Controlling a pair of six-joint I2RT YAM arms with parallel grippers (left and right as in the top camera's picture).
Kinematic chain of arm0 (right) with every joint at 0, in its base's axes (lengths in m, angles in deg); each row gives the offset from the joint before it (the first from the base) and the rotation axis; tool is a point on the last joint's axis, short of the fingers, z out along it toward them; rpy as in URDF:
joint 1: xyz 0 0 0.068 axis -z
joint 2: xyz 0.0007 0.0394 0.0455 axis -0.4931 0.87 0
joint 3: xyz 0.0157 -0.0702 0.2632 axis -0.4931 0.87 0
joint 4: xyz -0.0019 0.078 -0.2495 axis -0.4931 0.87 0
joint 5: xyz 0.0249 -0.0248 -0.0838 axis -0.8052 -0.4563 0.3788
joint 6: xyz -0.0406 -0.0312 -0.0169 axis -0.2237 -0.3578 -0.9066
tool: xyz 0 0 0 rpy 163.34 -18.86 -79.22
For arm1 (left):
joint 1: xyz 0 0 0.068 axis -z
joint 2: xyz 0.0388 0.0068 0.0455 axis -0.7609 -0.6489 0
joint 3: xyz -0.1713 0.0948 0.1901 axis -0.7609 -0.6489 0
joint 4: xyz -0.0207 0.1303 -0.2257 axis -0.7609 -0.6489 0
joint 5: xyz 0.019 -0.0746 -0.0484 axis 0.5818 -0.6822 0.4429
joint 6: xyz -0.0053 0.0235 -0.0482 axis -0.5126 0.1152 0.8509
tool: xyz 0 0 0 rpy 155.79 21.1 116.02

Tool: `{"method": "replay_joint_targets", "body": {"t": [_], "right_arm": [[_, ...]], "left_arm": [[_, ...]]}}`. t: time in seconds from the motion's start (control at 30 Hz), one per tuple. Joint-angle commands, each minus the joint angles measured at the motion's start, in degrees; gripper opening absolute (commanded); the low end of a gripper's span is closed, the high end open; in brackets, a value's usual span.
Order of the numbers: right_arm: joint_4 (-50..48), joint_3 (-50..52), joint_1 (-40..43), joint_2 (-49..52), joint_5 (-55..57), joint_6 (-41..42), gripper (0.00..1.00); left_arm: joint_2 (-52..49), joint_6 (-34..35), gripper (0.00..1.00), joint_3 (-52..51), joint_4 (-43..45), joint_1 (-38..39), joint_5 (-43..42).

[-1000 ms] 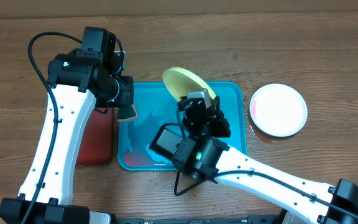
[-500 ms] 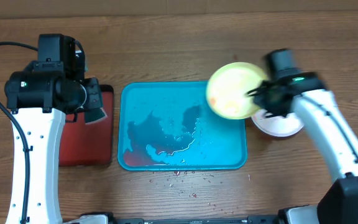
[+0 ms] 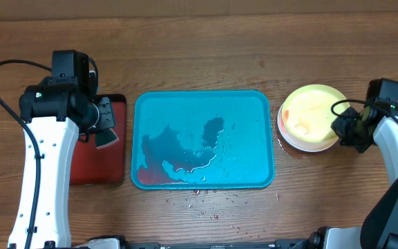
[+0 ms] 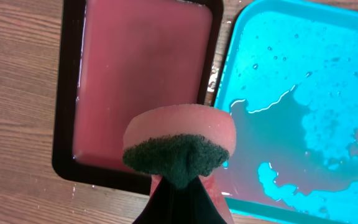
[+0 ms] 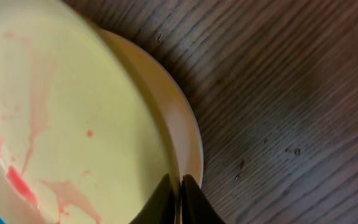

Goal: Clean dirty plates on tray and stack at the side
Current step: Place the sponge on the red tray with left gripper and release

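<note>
The sponge still hangs above the pinkish liquid of the tray, so the robot's left gripper will next move down into the middle of the dark red tray (image 4: 135,68) and release the sponge.
The yellow-green plate (image 3: 311,116) is held just above the white plate (image 3: 288,142) to the right of the turquoise tray (image 3: 254,104). My right gripper (image 3: 340,126) is shut on the yellow-green plate's right rim; the right wrist view shows its fingers (image 5: 179,186) pinching that rim, with red smears on the yellow-green plate (image 5: 55,124) and the white plate (image 5: 182,124) under it. My left gripper (image 3: 103,126) is shut on a pink sponge with a green scouring pad (image 4: 180,140), held over the dark red tray (image 4: 135,68). The tray holds water and red residue. The light blue plate is out of view.
The dark red tray (image 3: 109,173) lies left of the turquoise tray and holds pinkish liquid. Red crumbs and droplets (image 3: 202,197) dot the table in front of the turquoise tray. A wet patch (image 3: 282,149) lies by the plates.
My right gripper has carried the yellow-green plate off the tray to the right and is lowering it over the white plate. My left gripper with the sponge has moved left over the dark red tray.
</note>
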Motion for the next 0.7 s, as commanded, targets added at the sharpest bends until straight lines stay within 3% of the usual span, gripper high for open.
{"method": "replay_joint_targets", "body": {"t": [0.0, 0.03, 0.07, 0.13, 0.27, 0.47, 0.57, 0.67], "right_arm": [[-0.92, 1.2, -0.07, -0.66, 1.03, -0.33, 0.26], [-0.52, 1.16, -0.24, -0.66, 0.22, -0.66, 0.45], [0.13, 0.98, -0.33, -0.66, -1.14, -1.01, 0.57], [2.69, -0.33, -0.37, -0.68, -5.92, -4.02, 0.71], [8.76, -5.81, -2.32, -0.74, -11.47, -8.35, 0.8], [10.29, -9.44, -11.04, -0.74, -12.2, -8.44, 0.84], [9.27, -9.44, -16.39, -0.74, -12.11, -8.44, 0.87], [8.9, -9.44, -19.74, -0.74, -11.13, -8.44, 0.92]], "left_arm": [[0.28, -0.28, 0.04, -0.9, 1.01, -0.48, 0.74], [0.28, -0.07, 0.04, -0.9, 0.96, -0.94, 0.74], [0.28, -0.04, 0.04, -0.9, 0.76, -1.51, 0.7], [0.28, -0.07, 0.04, -0.92, -0.33, -4.02, 0.52], [0.28, -0.85, 0.04, -2.34, -0.26, -8.46, 0.55], [0.28, -2.73, 0.04, -12.22, 6.49, -12.28, 0.66], [0.26, -5.22, 0.05, -22.6, 20.87, -12.72, 0.76], [0.26, -5.66, 0.25, -29.46, 33.03, -12.72, 0.76]]}}
